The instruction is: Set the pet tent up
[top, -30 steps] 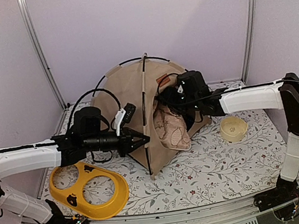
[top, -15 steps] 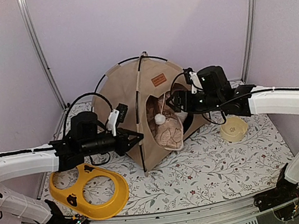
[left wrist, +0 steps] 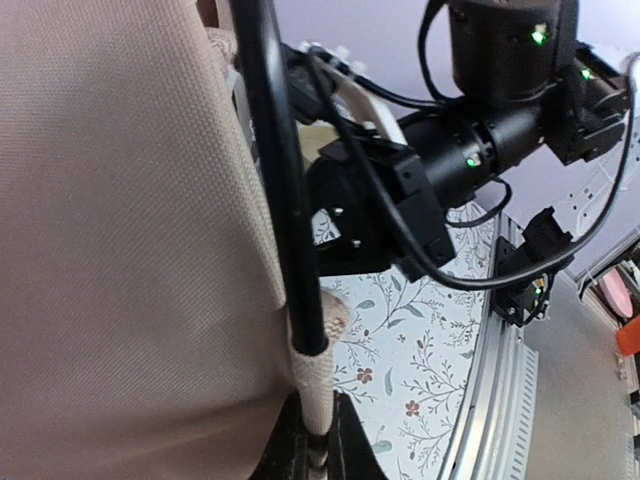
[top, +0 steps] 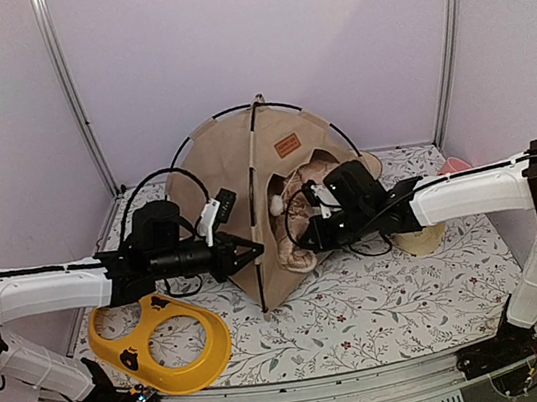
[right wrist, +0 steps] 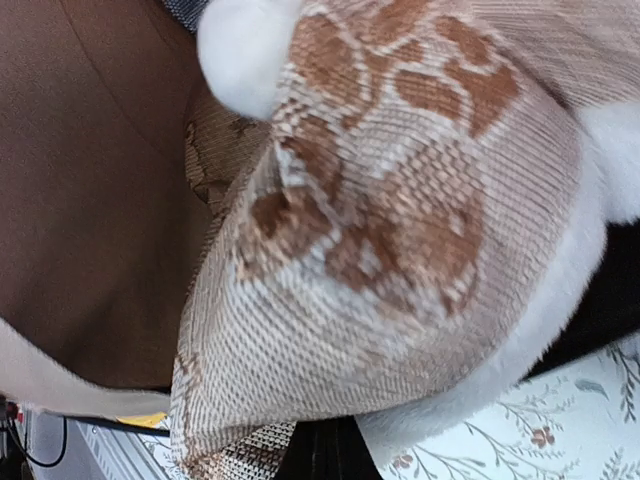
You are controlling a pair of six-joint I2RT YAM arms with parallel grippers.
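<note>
The left gripper should go outward and to the left in the top view and let go of the tent's corner on the tabletop beside the yellow tray, because the tent's doorway faces sideways.
The beige pet tent stands at the back centre, with black poles, a brown label and a white pom-pom in its doorway. My left gripper is shut on the tent's front corner. In the left wrist view its fingers clamp the webbing sleeve at the black pole's end. My right gripper reaches into the doorway against a brown-patterned pillow. Its dark fingers are together, with the tips hidden under the pillow's edge.
A yellow two-hole tray lies front left, under my left arm. A cream bowl sits to the right of the tent behind my right forearm, with a pink object beyond it. Metal frame posts flank the floral tabletop.
My right gripper swung from beside the doorway down and left onto the pillow, and its jaws closed. The pillow bunched up in the doorway. The left gripper kept its hold.
</note>
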